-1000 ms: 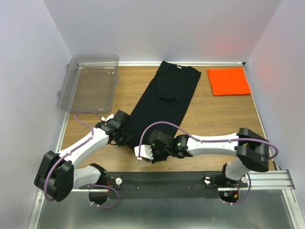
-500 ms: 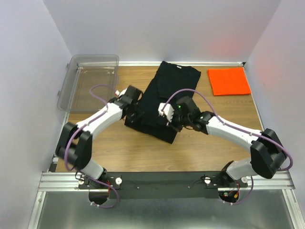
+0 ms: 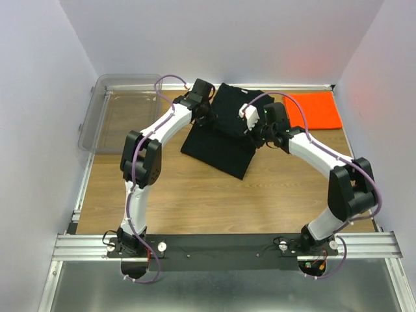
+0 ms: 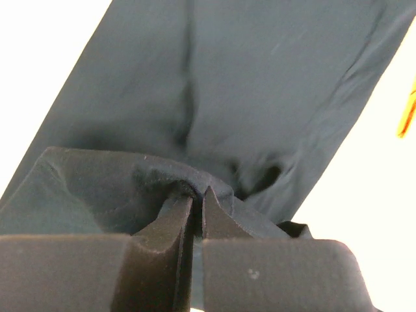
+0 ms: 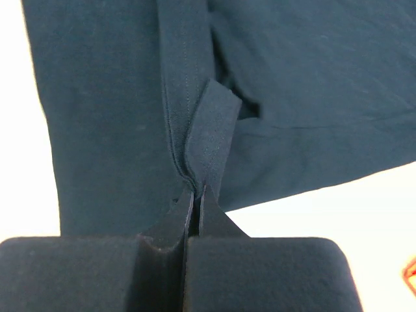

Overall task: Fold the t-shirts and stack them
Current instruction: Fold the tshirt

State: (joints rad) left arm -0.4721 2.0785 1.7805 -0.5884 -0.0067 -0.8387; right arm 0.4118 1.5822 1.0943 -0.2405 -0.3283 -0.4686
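Note:
The left gripper needs to move the pinched fold a little outward onto the black t-shirt's uncovered far part point(image 3: 223, 104) point(image 4: 198, 117) and let go of the cloth.
The black t-shirt point(image 3: 221, 140) lies at the back middle of the table, its near end doubled over toward the far end. My left gripper point(image 3: 207, 118) is shut on the cloth's left edge; in the left wrist view its tips point(image 4: 194, 195) pinch a bunched fold of black t-shirt point(image 4: 260, 84). My right gripper point(image 3: 255, 135) is shut on the right edge; in the right wrist view its tips point(image 5: 196, 194) clamp a hem fold of the black t-shirt point(image 5: 312, 71). The orange t-shirt point(image 3: 312, 110) lies folded flat at the back right, apart from both grippers.
A clear plastic bin point(image 3: 120, 110) stands at the back left against the wall. White walls close in the table on three sides. A metal rail point(image 3: 221, 244) carrying the arm bases runs along the near edge.
Both grippers have carried the black shirt's near end away from the arm bases toward the back, doubling the long strip of cloth over itself. The orange shirt and bin have not moved.

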